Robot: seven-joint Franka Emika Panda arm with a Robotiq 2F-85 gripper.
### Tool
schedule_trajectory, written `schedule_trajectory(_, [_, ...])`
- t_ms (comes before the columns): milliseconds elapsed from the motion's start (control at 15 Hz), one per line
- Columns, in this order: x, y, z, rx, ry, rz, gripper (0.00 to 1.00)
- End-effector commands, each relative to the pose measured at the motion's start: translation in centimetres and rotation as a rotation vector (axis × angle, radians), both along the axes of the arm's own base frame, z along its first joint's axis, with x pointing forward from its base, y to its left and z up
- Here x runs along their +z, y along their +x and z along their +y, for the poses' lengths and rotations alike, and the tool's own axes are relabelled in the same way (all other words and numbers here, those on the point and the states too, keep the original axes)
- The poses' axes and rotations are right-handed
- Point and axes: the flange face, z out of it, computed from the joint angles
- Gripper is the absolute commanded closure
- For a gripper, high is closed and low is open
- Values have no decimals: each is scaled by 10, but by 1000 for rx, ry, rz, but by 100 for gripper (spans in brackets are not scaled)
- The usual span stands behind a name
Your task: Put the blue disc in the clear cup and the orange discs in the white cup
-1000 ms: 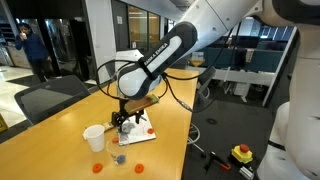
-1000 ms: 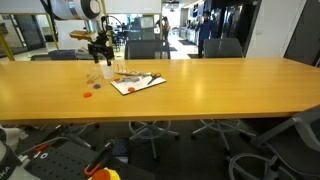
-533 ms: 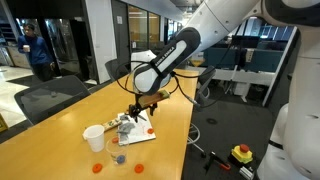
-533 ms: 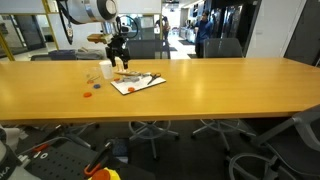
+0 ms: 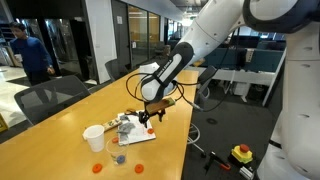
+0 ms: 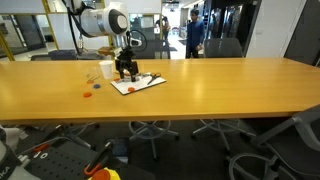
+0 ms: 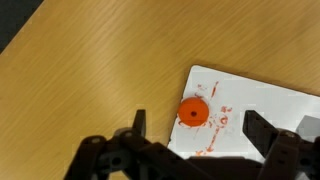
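Observation:
The orange disc [image 5: 150,130] [image 7: 193,112] on the whiteboard's corner is already between my fingers, so my gripper will move down around it next with its fingers still open.
In the wrist view an orange disc [image 7: 193,112] lies on the corner of a small whiteboard [image 7: 265,105]. My gripper [image 7: 198,128] hangs open above the disc, one finger on either side of it and nothing held. An exterior view shows the gripper [image 5: 150,116] over the whiteboard's near end, the end close to the white cup [image 5: 93,139] and what looks like the clear cup [image 5: 121,154]. The blue disc [image 5: 118,158] is in the clear cup, and two more orange discs [image 5: 98,168] [image 5: 138,167] lie on the table in front of the cups. The gripper [image 6: 126,70] also shows above the whiteboard [image 6: 138,83].
The long wooden table [image 6: 220,90] stretches far to one side of the whiteboard. Office chairs [image 5: 45,100] stand along its edges. A person [image 5: 28,52] stands far off in the background.
My gripper has moved away from the cups and down toward the orange disc at the whiteboard's near end, staying open and empty. The cups and discs have not moved.

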Motion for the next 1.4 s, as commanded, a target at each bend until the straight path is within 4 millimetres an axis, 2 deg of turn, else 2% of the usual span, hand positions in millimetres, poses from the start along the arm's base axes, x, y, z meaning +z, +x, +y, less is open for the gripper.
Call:
schedule_trajectory(0, [-21, 6, -2, -19, 47, 16, 0])
schedule_trajectory(400, [-47, 11, -10, -57, 106, 41, 0])
schedule_trajectory(1333, [-52, 24, -12, -67, 113, -2, 0])
